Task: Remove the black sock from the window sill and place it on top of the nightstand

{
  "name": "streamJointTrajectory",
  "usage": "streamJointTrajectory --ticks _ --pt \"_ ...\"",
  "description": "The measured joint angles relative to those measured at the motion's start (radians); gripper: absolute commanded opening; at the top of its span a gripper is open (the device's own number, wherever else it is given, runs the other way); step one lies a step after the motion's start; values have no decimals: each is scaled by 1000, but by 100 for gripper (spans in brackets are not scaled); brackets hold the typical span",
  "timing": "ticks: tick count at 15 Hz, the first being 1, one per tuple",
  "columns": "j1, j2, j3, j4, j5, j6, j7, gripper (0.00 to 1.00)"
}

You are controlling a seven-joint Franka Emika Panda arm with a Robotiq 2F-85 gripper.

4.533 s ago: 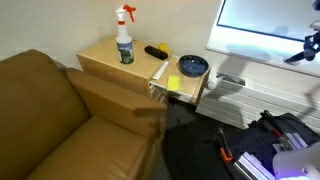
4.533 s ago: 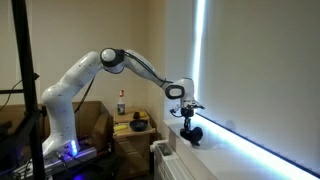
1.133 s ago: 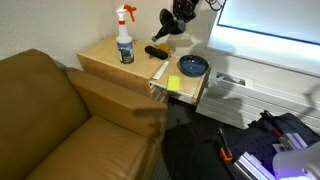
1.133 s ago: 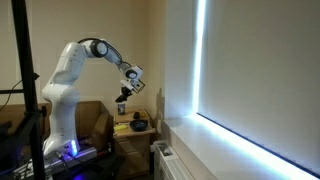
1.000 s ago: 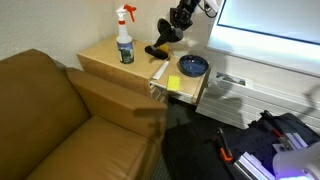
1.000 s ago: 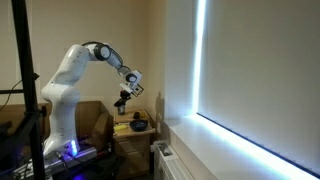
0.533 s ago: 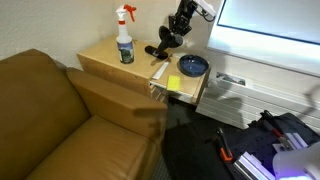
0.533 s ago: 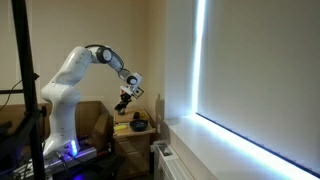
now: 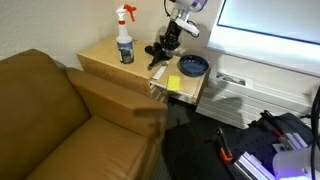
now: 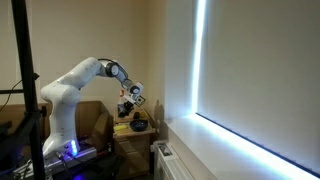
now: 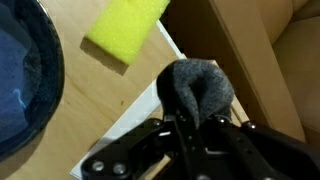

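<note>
My gripper will next go outward and down to release the sock on the bare wood near the spray bottle, which is below and farther outward.
The black sock [image 11: 197, 88] hangs bunched in my gripper [image 11: 190, 128], which is shut on it. In an exterior view the gripper [image 9: 164, 44] is low over the wooden nightstand [image 9: 105, 58], with the sock [image 9: 158, 53] dangling just above or touching the top near its front right part. In an exterior view the arm reaches down to the nightstand and the gripper [image 10: 130, 103] is just above it. The window sill [image 9: 260, 58] shows no sock on it.
On the nightstand stand a spray bottle [image 9: 124, 38], a dark blue bowl [image 9: 192, 66] and a yellow sponge [image 9: 174, 83]. The bowl [image 11: 25, 75] and sponge [image 11: 128, 27] lie close to the gripper. A brown sofa [image 9: 60, 120] stands beside the nightstand.
The arm carried the sock from the window sill across to the nightstand and lowered it. In the last second it came down towards the tabletop.
</note>
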Motion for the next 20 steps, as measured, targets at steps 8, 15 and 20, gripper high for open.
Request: streamJointTrajectory --ticks 8,15,20 --pt "-9 78 39 105 1 0 -12 4" --pt "25 199 48 258 -32 43 -3 4" --pt "48 305 69 393 -62 38 -2 42"
